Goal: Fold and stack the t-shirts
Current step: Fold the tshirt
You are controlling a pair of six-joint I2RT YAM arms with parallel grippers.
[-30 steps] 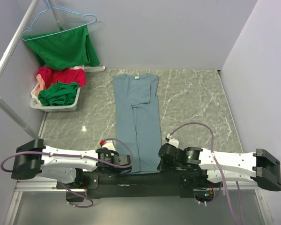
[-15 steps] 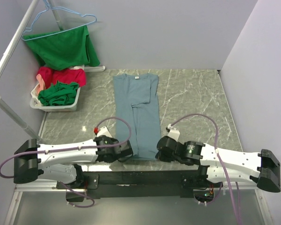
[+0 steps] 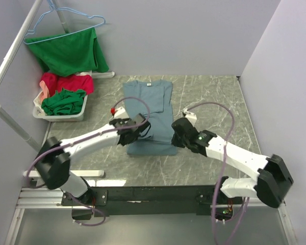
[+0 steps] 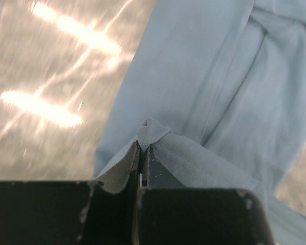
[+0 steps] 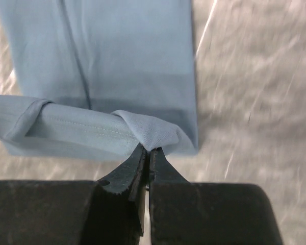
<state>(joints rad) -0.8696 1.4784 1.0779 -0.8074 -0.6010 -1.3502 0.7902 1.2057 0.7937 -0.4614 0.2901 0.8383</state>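
The hem's corner still hangs inside the shirt's basket-side edge (image 4: 115,113), so my left gripper should move outward toward that edge, then down onto the shirt's body.
A grey-blue t-shirt (image 3: 149,104) lies lengthwise in the middle of the marble table, its sides folded in and its collar at the far end. Its near hem is lifted and doubled back over the body. My left gripper (image 3: 136,126) is shut on the hem's left corner (image 4: 152,131). My right gripper (image 3: 179,128) is shut on the hem's right corner (image 5: 152,133). Both grippers hang above the shirt's middle with the hem (image 5: 76,128) stretched between them. Red (image 3: 66,81) and green (image 3: 64,101) t-shirts lie heaped in a white basket at the far left.
The white basket (image 3: 58,115) stands by the left wall. Above it a green shirt (image 3: 69,51) hangs on a blue hanger from a slanted white pole (image 3: 13,58). Grey walls close the table at the back and right. A black rail (image 3: 148,194) runs along the near edge.
Both grippers have carried the shirt's near hem from the table's front edge away toward the collar, doubling the lower half over the body. Both stayed shut throughout.
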